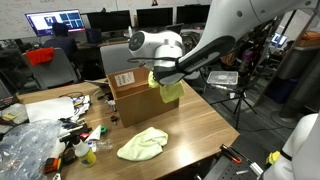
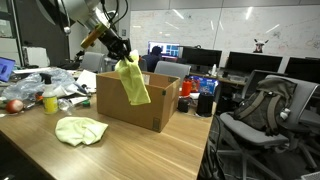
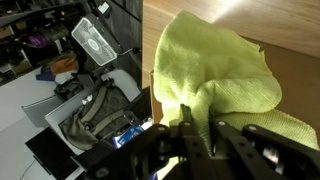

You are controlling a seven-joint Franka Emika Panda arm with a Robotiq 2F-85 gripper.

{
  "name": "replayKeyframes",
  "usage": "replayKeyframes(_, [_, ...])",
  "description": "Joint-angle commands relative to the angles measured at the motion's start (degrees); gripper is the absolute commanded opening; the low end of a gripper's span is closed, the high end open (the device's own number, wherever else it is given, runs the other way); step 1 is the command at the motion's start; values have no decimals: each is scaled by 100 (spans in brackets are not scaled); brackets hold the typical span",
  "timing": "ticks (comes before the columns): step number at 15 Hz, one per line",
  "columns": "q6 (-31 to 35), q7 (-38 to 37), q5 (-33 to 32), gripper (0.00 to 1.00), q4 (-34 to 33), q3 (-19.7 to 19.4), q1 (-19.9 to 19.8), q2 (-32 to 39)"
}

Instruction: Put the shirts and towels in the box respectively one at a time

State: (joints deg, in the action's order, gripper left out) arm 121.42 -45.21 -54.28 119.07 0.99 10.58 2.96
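The towel's tail still hangs outside the cardboard box's near side, so next I need to move my gripper up and outward over the cardboard box's opening [image 1: 140,83] to release the towel [image 1: 170,91].
My gripper [image 1: 157,77] is shut on a yellow-green towel [image 1: 170,91] and holds it in the air over the near edge of the open cardboard box [image 1: 135,95]. In an exterior view the towel [image 2: 131,82] hangs from the gripper [image 2: 118,55] in front of the box [image 2: 140,100]. In the wrist view the towel [image 3: 215,70] bunches between the fingers [image 3: 200,125]. A second yellow-green cloth [image 1: 142,145] lies crumpled on the wooden table in front of the box; it also shows in an exterior view [image 2: 81,130].
Clutter of plastic bags, tools and small bottles [image 1: 50,135] covers one end of the table [image 1: 190,130]. Office chairs [image 2: 260,115] and monitors stand around. A backpack sits on an office chair beside the table.
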Motion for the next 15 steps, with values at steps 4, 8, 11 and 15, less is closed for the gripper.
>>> replayKeyframes(4, [-736,453,-660,3,-1329,308,-79,270])
replayKeyframes(8, [-932,802,-853,3,-2120,408,-46,609])
replayKeyframes(11, [-1005,1189,-730,3,-2629,439,-31,980])
replayKeyframes(15, [-1082,2077,-196,3,-3315,440,-14,1613])
